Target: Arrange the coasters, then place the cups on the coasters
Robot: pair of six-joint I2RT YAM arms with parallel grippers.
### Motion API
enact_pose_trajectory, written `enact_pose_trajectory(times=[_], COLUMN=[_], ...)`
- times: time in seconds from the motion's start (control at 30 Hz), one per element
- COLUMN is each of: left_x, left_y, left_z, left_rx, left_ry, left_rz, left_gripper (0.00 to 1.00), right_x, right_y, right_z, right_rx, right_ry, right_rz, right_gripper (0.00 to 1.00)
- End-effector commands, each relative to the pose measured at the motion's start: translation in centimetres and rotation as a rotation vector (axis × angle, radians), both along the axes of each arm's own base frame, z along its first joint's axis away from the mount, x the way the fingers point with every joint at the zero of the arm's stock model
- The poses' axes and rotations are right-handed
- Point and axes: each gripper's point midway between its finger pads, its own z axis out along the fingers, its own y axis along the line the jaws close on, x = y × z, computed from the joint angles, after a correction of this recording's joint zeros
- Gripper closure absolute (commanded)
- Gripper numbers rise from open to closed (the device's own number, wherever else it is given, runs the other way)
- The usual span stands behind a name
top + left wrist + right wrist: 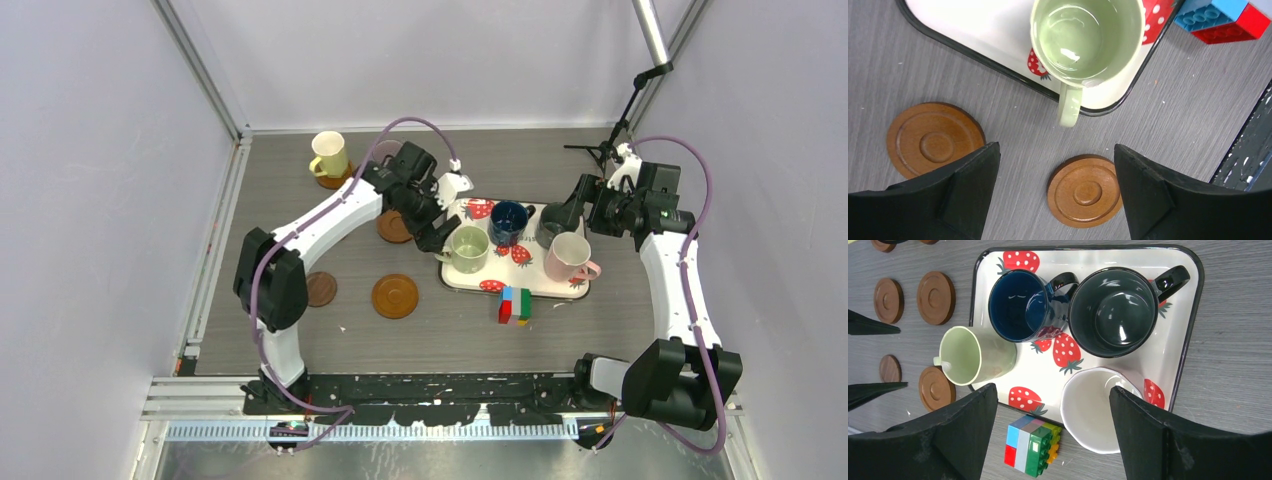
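Note:
The green cup's handle [445, 257] [1069, 106] sticks out past the tray's rim toward my open fingers, so I will lower my left gripper toward the cup and close it around that handle.
On the strawberry tray [560, 288] stand a green cup [468, 248], a dark blue cup [508, 222], a grey cup [550, 226] and a pink cup [569, 257]. A yellow cup [329, 153] sits on a coaster [337, 181] at the back left. Bare coasters [395, 296] [393, 228] and a darker one [321, 289] lie left of the tray. My left gripper [1055, 147] hangs open and empty over the table beside the green cup [1088, 37], above a coaster [1085, 190]. My right gripper [1053, 387] is open above the tray's right end, by the grey cup.
A multicoloured block toy [515, 305] lies just in front of the tray. A mauve shape [386, 152] shows behind the left arm, mostly hidden. A black stand [610, 150] rises at the back right. Walls enclose the table on three sides.

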Motion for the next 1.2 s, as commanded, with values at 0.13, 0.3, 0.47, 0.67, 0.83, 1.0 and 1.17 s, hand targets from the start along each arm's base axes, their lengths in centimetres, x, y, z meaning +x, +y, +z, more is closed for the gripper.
enact_pose_trajectory(times=[0.13,0.3,0.47,0.67,0.83,1.0,1.17], left_x=[0.1,0.7,1.4,1.4,1.6,0.8,-0.7], left_y=[-2.6,-3.3,-4.5,-5.4,-4.9,-4.9,-4.1], left_z=[-4.3,-6.5,-7.3,-8.8,-8.8,-6.2,-2.7], left_rx=[-0.001,0.009,-0.027,-0.046,-0.039,-0.082,-0.117], left_ry=[-0.056,-0.058,-0.065,-0.050,-0.062,-0.060,-0.043], left_rz=[-0.006,-0.004,0.018,0.052,0.090,0.096,0.085], left_gripper=[0.20,0.25,0.33,0.45,0.67,0.86,0.98], right_x=[0.1,-0.4,-0.9,-0.7,-0.7,-0.5,-0.5], right_y=[0.3,0.5,0.6,0.4,0.0,-0.3,-0.3], right_z=[2.3,2.7,3.2,3.4,3.2,2.9,3.1], right_rx=[0.019,0.025,0.022,0.019,-0.001,-0.011,-0.016], right_ry=[-0.073,-0.060,-0.082,-0.093,-0.104,-0.103,-0.111], right_rz=[0.002,-0.001,-0.002,-0.025,-0.039,-0.048,-0.051], right_gripper=[0.14,0.14,0.14,0.14,0.14,0.14,0.14])
